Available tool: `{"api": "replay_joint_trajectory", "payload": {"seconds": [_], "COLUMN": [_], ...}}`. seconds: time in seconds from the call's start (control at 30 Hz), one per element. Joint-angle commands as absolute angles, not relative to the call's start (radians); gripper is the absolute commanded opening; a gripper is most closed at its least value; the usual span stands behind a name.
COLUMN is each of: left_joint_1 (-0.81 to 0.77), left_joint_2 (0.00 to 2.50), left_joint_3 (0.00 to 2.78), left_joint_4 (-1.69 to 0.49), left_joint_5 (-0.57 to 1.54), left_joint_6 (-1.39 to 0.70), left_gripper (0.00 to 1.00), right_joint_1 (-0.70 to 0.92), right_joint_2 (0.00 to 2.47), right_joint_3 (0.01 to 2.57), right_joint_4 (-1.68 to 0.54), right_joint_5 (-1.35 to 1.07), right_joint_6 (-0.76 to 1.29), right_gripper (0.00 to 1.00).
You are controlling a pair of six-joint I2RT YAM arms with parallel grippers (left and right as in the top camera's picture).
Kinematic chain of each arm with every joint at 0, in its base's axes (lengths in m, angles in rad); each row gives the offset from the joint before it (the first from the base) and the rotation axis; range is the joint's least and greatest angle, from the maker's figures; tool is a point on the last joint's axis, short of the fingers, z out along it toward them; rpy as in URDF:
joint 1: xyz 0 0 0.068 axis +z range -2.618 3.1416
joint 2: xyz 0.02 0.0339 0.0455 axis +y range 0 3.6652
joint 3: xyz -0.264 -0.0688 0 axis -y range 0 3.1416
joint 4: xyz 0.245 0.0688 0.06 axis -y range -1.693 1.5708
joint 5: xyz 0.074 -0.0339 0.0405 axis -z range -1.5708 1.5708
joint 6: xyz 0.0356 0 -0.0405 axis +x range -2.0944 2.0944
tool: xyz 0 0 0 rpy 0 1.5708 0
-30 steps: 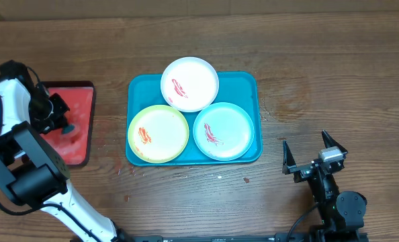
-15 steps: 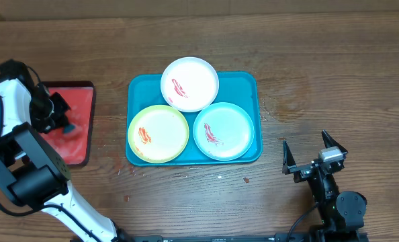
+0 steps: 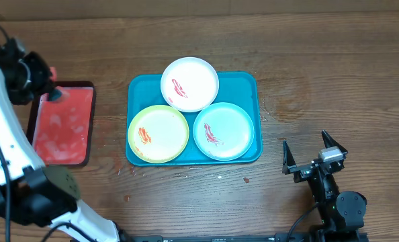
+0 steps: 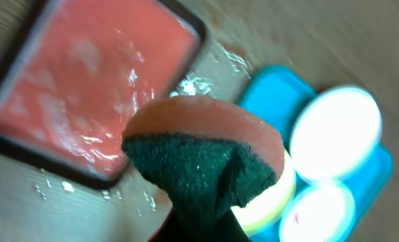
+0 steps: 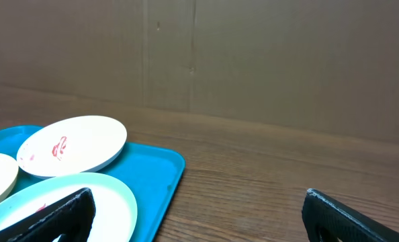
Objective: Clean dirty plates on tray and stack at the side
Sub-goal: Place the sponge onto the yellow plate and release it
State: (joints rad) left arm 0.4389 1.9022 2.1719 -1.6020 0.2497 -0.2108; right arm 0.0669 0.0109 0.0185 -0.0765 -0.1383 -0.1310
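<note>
I need to move my left gripper across and down next and let go of the sponge (image 4: pixel 203 158) on the smeared yellow-green plate (image 4: pixel 268 203). The plate is below the gripper, to its right in the overhead view.
The teal tray (image 3: pixel 249 86) sits mid-table with three sauce-smeared plates on it: white (image 3: pixel 190 83) at the back, yellow-green (image 3: pixel 158 134) front left, light blue (image 3: pixel 224 130) front right. My left gripper (image 3: pixel 52 94) is raised over the red tray's far edge, shut on a sponge (image 4: pixel 203 158) with a pink body and a dark green scouring face. The tray (image 4: pixel 273 101) and plates show blurred in the left wrist view. My right gripper (image 3: pixel 309 154) is open and empty, to the right of the teal tray; its view shows the white plate (image 5: pixel 75 142) and light blue plate (image 5: pixel 85 202).
A smaller red tray (image 3: pixel 62 128) with a dark rim lies at the left, wet with soapy film; it also shows in the left wrist view (image 4: pixel 92 74). Water drops lie on the wood beside it. A few red specks dot the table in front of the teal tray.
My left gripper has lifted off the red tray with the sponge and moved up and toward the back. The right arm and plates have not moved.
</note>
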Motion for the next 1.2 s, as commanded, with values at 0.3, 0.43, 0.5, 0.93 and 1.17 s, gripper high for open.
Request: {"api": "replay_joint_trajectory", "payload": {"seconds": [0.3, 0.43, 0.5, 0.93, 1.17], "left_joint_1": [0.072, -0.030, -0.076, -0.212, -0.190], "left_joint_2": [1.890, 1.890, 1.890, 1.891, 1.890], "left_joint_3": [1.744, 1.569, 1.507, 1.259, 1.346], "left_joint_4": [-1.509, -1.325, -1.256, -0.947, -1.017], "left_joint_5": [0.290, 0.289, 0.287, 0.150, 0.204], "left_joint_6": [-0.160, -0.205, -0.236, -0.419, -0.329], "left_gripper": [0.04, 0.04, 0.04, 0.25, 0.32], "right_joint_1": [0.063, 0.063, 0.063, 0.063, 0.063], "right_joint_2": [0.003, 0.003, 0.003, 0.003, 0.003], "right_joint_3": [0.008, 0.008, 0.008, 0.008, 0.008], "right_joint_4": [-0.073, -0.072, -0.073, -0.073, -0.073], "right_joint_5": [-0.132, -0.132, -0.132, -0.132, -0.132], "right_joint_6": [-0.128, -0.128, -0.128, -0.128, -0.128], "right_gripper": [1.00, 1.00, 1.00, 1.00, 1.00]}}
